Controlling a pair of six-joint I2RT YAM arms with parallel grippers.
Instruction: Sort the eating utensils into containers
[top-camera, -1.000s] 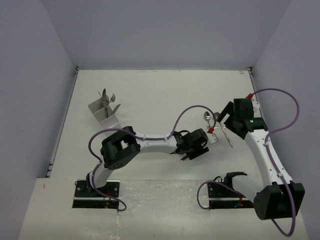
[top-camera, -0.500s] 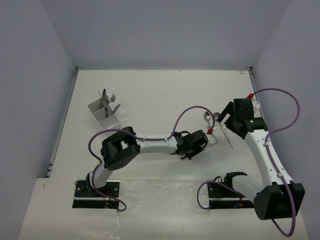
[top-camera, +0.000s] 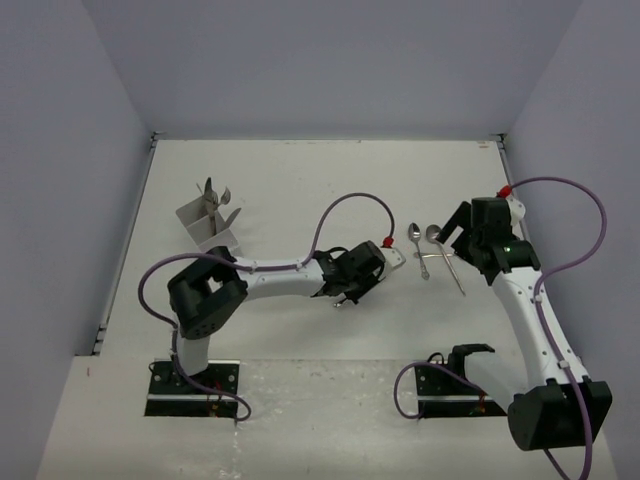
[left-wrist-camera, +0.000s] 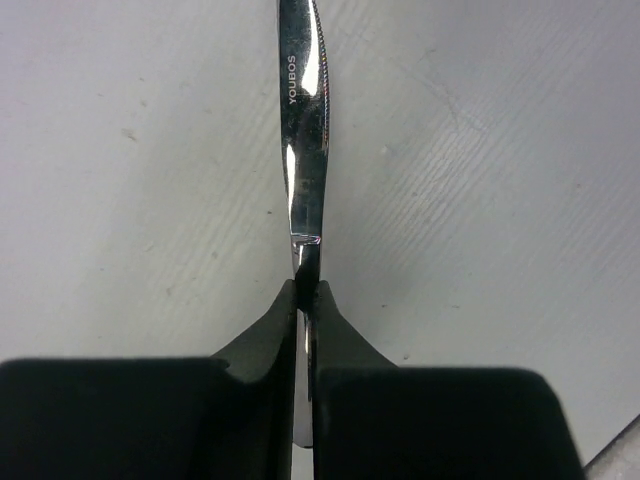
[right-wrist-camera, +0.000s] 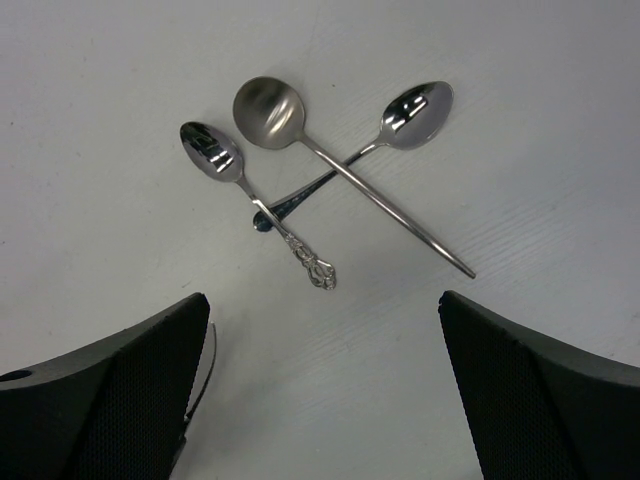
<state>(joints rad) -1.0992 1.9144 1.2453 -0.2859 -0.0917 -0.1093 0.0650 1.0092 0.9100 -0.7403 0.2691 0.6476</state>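
The knife needs to go up and to the left in the top view with my left gripper, and its blade needs to tilt upward over the grey container (top-camera: 208, 221), where utensils already stand upright.
My left gripper (left-wrist-camera: 305, 285) is shut on a silver table knife (left-wrist-camera: 303, 130), whose blade sticks out ahead of the fingers, edge-on over the white table. From above, the left gripper (top-camera: 347, 289) sits at mid-table, left of the spoons. Three spoons lie crossed in a small heap: a round-bowled spoon (right-wrist-camera: 268, 100), an ornate-handled spoon (right-wrist-camera: 210, 148) and a third spoon (right-wrist-camera: 418, 103). My right gripper (right-wrist-camera: 322, 300) hangs open above and just short of them, with nothing between its fingers. The grey container (top-camera: 210, 230) stands at the left with utensils (top-camera: 213, 195) upright in it.
White walls close in the table on the left, back and right. The spoon heap (top-camera: 432, 245) lies between the two grippers, right by the right gripper (top-camera: 455, 230). A purple cable (top-camera: 345, 205) arches over the left arm.
My left gripper has shut on the knife and pulled back to the left, away from the spoons. The right arm has barely shifted and stays open.
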